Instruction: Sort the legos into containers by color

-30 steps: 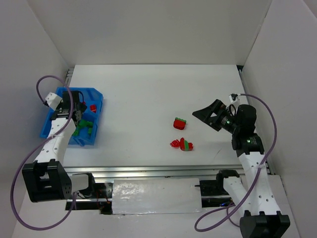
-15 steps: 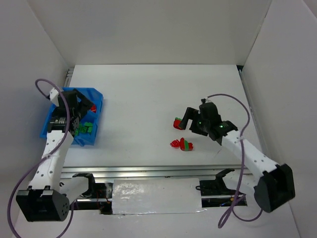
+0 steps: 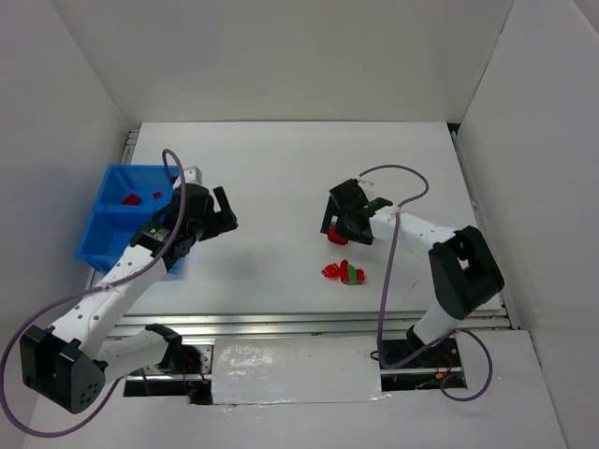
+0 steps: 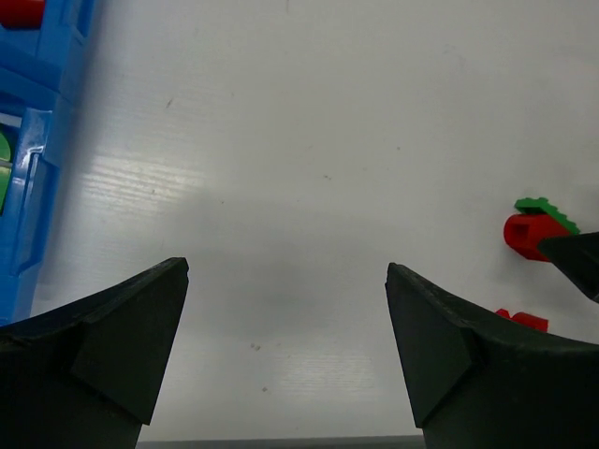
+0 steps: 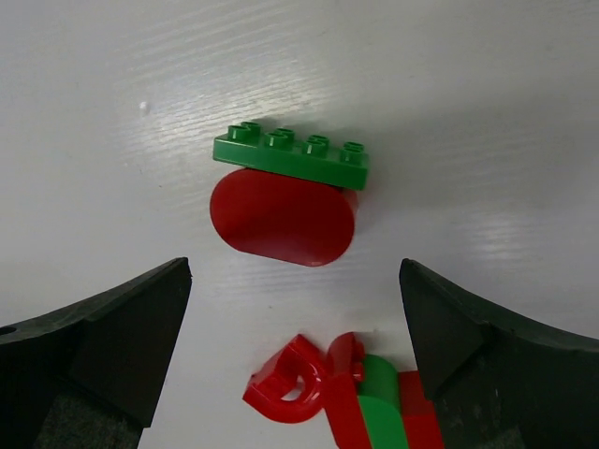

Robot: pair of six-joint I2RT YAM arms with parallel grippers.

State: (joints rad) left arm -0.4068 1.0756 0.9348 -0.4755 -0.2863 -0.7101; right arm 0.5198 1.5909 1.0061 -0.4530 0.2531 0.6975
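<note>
The green flat brick [image 4: 547, 212] sticks to a red brick. My left gripper should move to its right in the top view next and tilt onto the green flat brick.
The blue bin [image 3: 105, 236] lies at the left, with red legos [image 3: 132, 198] in its far compartment; my left arm hides part of the near one. My left gripper [image 3: 222, 216] hovers open and empty over bare table just right of the bin [image 4: 37, 187]. A green flat brick [image 5: 290, 154] sits on a red rounded brick [image 5: 281, 221] at centre right. My right gripper [image 3: 339, 223] hangs open just above that pair [image 3: 338, 235], fingers apart on either side [image 5: 293, 299]. A red arch [image 5: 295, 388] and a red-and-green clump [image 3: 347, 273] lie nearer me.
White walls close in the table on the left, back and right. The metal rail with the arm bases [image 3: 309, 323] runs along the near edge. In the left wrist view the red-and-green pair [image 4: 532, 229] shows far to the right.
My left arm has left the bin and swung right over the table, its jaws opening fully. My right arm has swept left from the right side to above the red-and-green pair.
</note>
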